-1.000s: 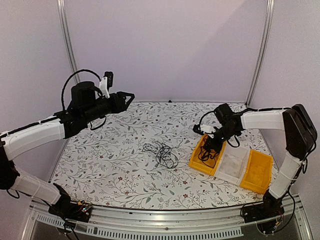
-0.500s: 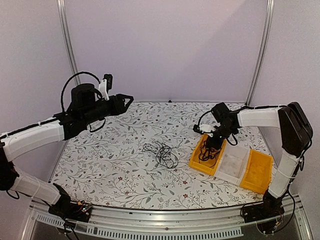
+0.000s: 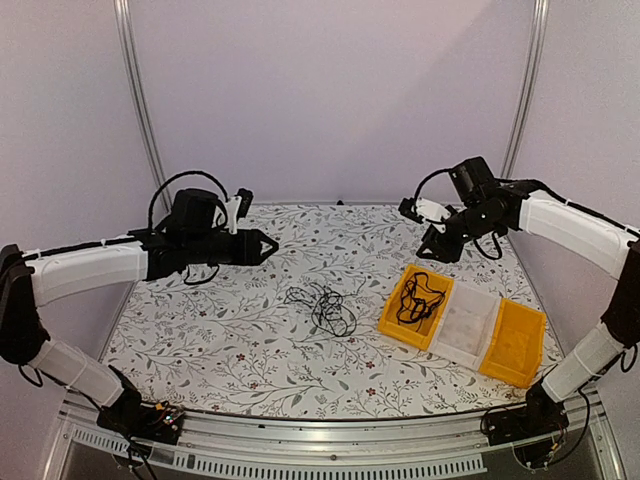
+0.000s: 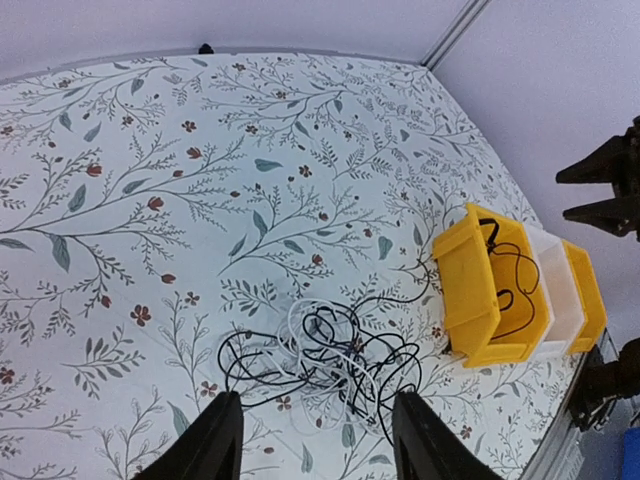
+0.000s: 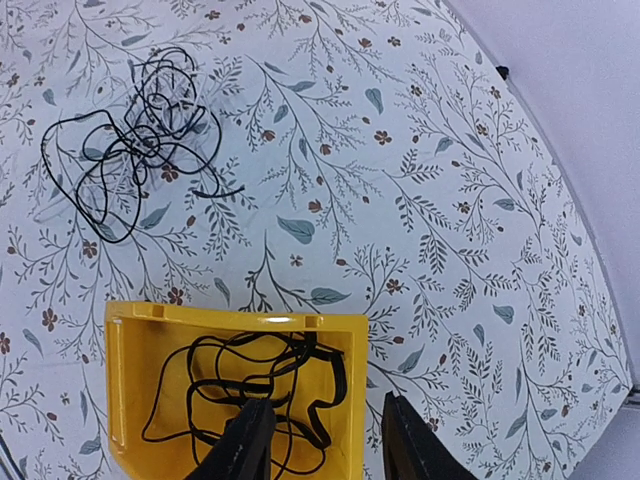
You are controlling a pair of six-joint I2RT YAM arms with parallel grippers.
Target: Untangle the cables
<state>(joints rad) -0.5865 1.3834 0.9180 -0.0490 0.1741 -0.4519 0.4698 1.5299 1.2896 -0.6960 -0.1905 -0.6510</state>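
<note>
I need to bring my left gripper down to the right in the top view onto the black loops, because they spread out at the end of the tangle nearest the yellow bin.
A tangle of black and white cables (image 3: 322, 307) lies on the floral table, also seen in the left wrist view (image 4: 330, 360) and the right wrist view (image 5: 135, 150). One black cable (image 3: 420, 297) lies coiled by itself in the nearest yellow bin (image 3: 398, 322). My left gripper (image 3: 268, 246) hangs open above and to the left of the tangle; its fingers frame the tangle from above (image 4: 316, 400), empty. My right gripper (image 3: 432, 248) is open and empty, raised above the yellow bin's far end (image 5: 328, 403), over the coiled cable (image 5: 250, 390).
Three bins stand in a row at the right front: the yellow one, a clear white one (image 3: 465, 325) and another yellow one (image 3: 515, 345). A metal rail runs along the table's near edge (image 3: 330, 430). Walls close in the back and sides.
My right gripper opened, left the black cable in the yellow bin and rose away towards the back. My left arm swung lower and forward towards the tangle.
</note>
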